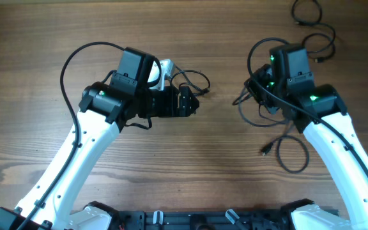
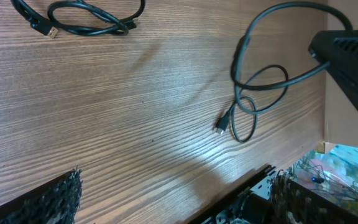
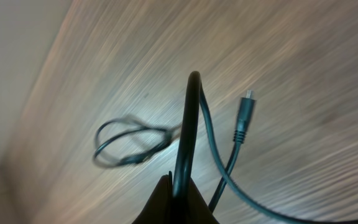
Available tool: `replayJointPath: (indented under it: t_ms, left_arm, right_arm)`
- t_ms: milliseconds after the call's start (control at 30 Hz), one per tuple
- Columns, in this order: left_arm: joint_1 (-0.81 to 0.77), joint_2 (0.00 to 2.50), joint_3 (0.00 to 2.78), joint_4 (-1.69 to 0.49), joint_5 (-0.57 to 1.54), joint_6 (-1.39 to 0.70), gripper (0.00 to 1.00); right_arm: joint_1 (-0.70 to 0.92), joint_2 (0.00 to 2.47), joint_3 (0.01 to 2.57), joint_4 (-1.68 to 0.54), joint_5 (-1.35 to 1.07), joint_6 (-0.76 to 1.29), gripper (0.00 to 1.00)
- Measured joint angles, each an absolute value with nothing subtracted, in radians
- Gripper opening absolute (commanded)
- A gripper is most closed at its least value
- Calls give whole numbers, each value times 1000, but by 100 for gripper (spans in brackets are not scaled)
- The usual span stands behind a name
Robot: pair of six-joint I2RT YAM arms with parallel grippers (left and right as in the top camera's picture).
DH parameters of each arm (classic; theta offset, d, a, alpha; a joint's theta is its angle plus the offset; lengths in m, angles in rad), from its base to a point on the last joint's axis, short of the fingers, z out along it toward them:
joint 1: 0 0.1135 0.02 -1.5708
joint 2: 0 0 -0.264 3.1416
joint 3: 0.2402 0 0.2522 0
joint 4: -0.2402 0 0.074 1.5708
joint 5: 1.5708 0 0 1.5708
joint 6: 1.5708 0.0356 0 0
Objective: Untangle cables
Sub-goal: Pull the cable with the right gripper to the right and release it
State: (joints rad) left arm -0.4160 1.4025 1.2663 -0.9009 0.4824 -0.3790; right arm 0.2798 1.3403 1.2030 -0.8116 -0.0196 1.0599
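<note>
The right gripper swings to the right in the overhead view next, then lowers toward bare wood to release the cable, whose plug hangs free.
My right gripper (image 3: 182,186) is shut on a thin black cable (image 3: 188,118) that rises in a bend from between the fingers. One plug (image 3: 244,118) of that cable hangs free above the table. In the overhead view the right gripper (image 1: 255,89) points left, and the cable trails back to a loop (image 1: 292,170) with a plug (image 1: 265,151). My left gripper (image 1: 195,102) points right towards it, open and empty. The left wrist view shows its fingers (image 2: 58,199) far apart, with bare wood between them and the looped cable (image 2: 248,106) ahead.
Another coiled cable (image 1: 312,19) lies at the far right corner of the table, also visible as a coil (image 2: 92,18) in the left wrist view. A thin black loop (image 1: 193,78) sits just behind the left gripper. The table's front edge (image 2: 253,180) runs well away from the left gripper.
</note>
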Motion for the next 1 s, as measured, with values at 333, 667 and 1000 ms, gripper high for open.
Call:
replayJointPath:
  t_ms: [333,667,1000]
  left_arm:
    - [-416,1402,1266,-900,478,-379,100]
    - [-416,1402,1266,-891,453,-379,100]
    - [-416,1402,1266,-890,453,-379,100]
  right_arm:
    - [-19,1334,1253,-838,47,731,5]
    - [-109,1374,1370,-892,276,649,5]
    - [-109,1704,1355,-931,-11,590,28]
